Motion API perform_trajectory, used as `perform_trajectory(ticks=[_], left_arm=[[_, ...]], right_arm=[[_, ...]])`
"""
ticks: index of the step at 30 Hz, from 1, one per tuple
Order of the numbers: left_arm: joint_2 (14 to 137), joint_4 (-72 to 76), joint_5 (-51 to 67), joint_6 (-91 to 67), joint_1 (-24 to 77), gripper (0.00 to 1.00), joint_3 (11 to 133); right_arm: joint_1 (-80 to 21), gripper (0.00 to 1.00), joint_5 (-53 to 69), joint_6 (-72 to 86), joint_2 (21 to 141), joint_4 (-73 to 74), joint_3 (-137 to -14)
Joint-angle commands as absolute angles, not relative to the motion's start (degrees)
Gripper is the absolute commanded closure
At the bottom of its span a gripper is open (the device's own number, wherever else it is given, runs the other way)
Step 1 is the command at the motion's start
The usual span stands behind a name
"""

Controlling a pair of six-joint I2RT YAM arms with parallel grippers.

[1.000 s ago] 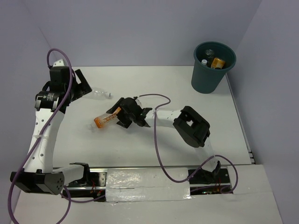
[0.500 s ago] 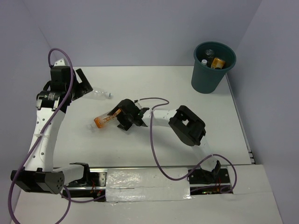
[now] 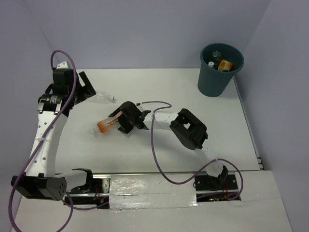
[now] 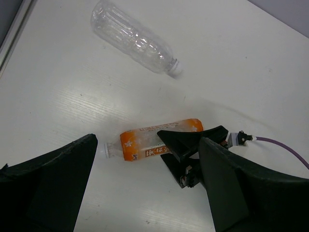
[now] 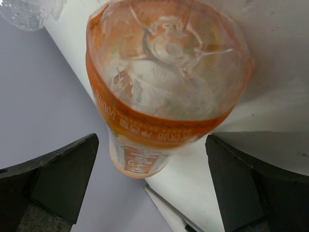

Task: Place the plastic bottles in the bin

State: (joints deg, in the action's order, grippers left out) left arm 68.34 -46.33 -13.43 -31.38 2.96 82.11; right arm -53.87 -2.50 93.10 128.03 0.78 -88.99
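Observation:
My right gripper stays low over the tabletop next and draws its fingers together onto the orange bottle's base end (image 3: 117, 117) (image 5: 166, 77), since that end already lies between them.
An orange bottle (image 3: 107, 124) with a label lies on its side on the white table (image 3: 193, 92), its cap pointing near-left. My right gripper (image 3: 119, 122) is open, its fingers on either side of the bottle's base (image 5: 164, 72) without closing on it. A clear unlabelled bottle (image 3: 103, 98) lies farther back on the left. My left gripper (image 3: 87, 87) hangs open just left of the clear bottle (image 4: 135, 38) and holds nothing. The left wrist view also shows the orange bottle (image 4: 149, 142) and the right gripper (image 4: 176, 152). The dark teal bin (image 3: 219, 70) stands at the back right.
Inside the bin lie an orange bottle (image 3: 225, 65) and a clear one (image 3: 212, 60). Purple cables (image 3: 157, 145) loop from both arms over the table. The table's raised edge (image 3: 248, 125) runs along the right side, with walls close behind and to the left.
The right arm has slid left, bringing its open jaws around the orange bottle's base. The left arm and both bottles have stayed almost still.

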Motion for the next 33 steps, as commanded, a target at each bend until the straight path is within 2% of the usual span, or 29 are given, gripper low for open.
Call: perform_trajectory(ticks=[1, 5, 7, 8, 10, 11, 15, 20, 25, 29, 33], left_arm=[[68.6, -46.2, -14.6, -28.5, 2.8, 0.01, 82.7], [69.4, -48.1, -17.3, -27.4, 2.7, 0.01, 84.8], [69.3, -47.8, -15.9, -27.9, 2.7, 0.01, 84.8], [69.2, -47.7, -15.4, -28.0, 2.7, 0.01, 84.8], [69.2, -47.8, -14.6, -28.6, 2.7, 0.01, 85.0], [69.2, -47.7, -14.6, -28.9, 2.7, 0.01, 84.9], [69.0, -47.3, -14.6, -29.4, 2.7, 0.01, 84.1], [69.6, -46.1, -12.9, -30.4, 2.6, 0.00, 85.1], [71.7, -46.8, -13.9, -31.9, 2.4, 0.01, 87.4], [74.0, -46.1, -12.7, -32.0, 2.0, 0.00, 88.2], [75.8, -44.7, -12.3, -32.7, 2.0, 0.01, 87.7]], right_arm=[[-52.3, 0.00, -2.8, 96.1, 131.1, 1.1, -91.1], [-51.9, 0.08, -5.4, 92.9, 133.0, 7.5, -97.0], [-52.0, 0.20, -6.0, 92.7, 133.0, 7.0, -96.9], [-51.9, 0.29, -6.5, 93.0, 132.6, 6.8, -96.7], [-51.8, 0.38, -6.9, 92.7, 132.3, 6.9, -96.8], [-51.6, 0.46, -6.4, 92.6, 131.6, 7.6, -97.1], [-51.0, 0.57, -10.3, 84.3, 122.9, 4.7, -94.9], [-49.9, 0.60, -16.3, 67.6, 112.3, 8.5, -95.5], [-47.6, 0.61, -28.5, 49.1, 96.6, 12.5, -91.6], [-42.4, 0.59, -34.3, 27.2, 83.6, 11.3, -89.1], [-37.7, 0.58, -47.5, 7.2, 77.5, 9.1, -92.3]])
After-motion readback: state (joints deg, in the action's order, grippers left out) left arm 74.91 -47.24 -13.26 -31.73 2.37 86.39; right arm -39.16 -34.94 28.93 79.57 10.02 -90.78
